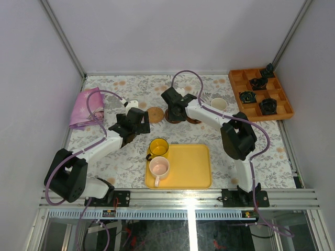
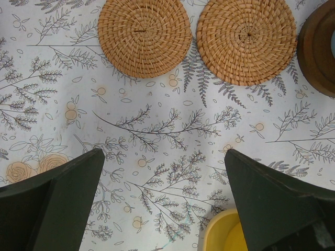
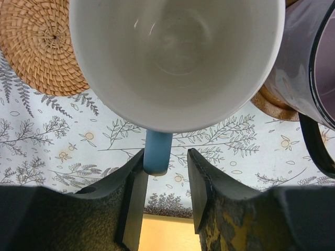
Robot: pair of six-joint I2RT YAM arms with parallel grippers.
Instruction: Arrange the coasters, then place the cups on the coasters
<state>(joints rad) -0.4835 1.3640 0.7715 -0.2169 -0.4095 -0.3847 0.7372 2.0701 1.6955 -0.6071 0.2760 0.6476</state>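
Observation:
My left gripper should next pull its open fingers back and lower them around the yellow cup's dark handle, because the handle sticks out below and back from the gripper.
A white cup with a light-blue handle fills the right wrist view. My right gripper is open around that handle: the left finger touches it, the right finger stands apart. A woven tan coaster lies to the left of the cup. Right of it a purple-grey cup stands on a dark wooden coaster. My left gripper hangs wide open over bare cloth, short of two woven coasters. A yellow cup and a pale pink cup stand on the yellow tray.
A pale cup stands alone at the back right. An orange compartment tray with small black objects sits at the far right corner. A pink cloth lies at the far left. Grey walls close in three sides.

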